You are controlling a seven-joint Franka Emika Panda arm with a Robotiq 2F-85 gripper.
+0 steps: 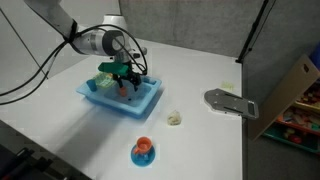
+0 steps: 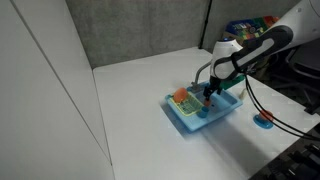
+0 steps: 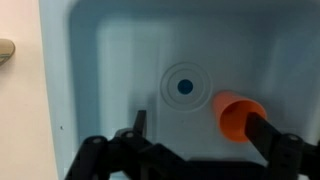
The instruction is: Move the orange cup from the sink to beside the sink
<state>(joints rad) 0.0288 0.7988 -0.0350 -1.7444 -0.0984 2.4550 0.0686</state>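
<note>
The cup's drain-side is between my gripper's fingers, so my gripper needs to go a little lower in the sink and then bring them together onto it.
The orange cup lies in the blue toy sink, to the right of the round drain, with its open mouth facing the wrist camera. My gripper is open and lowered into the basin. Its right finger is at the cup's mouth and its left finger is well apart, above the bare sink floor. In both exterior views the gripper reaches down into the sink and the cup shows below its fingers.
The sink stands on a white table. A blue dish with an orange-red toy lies in front of it. A small cream object and a grey flat object lie to one side. A toy shelf stands past the table edge.
</note>
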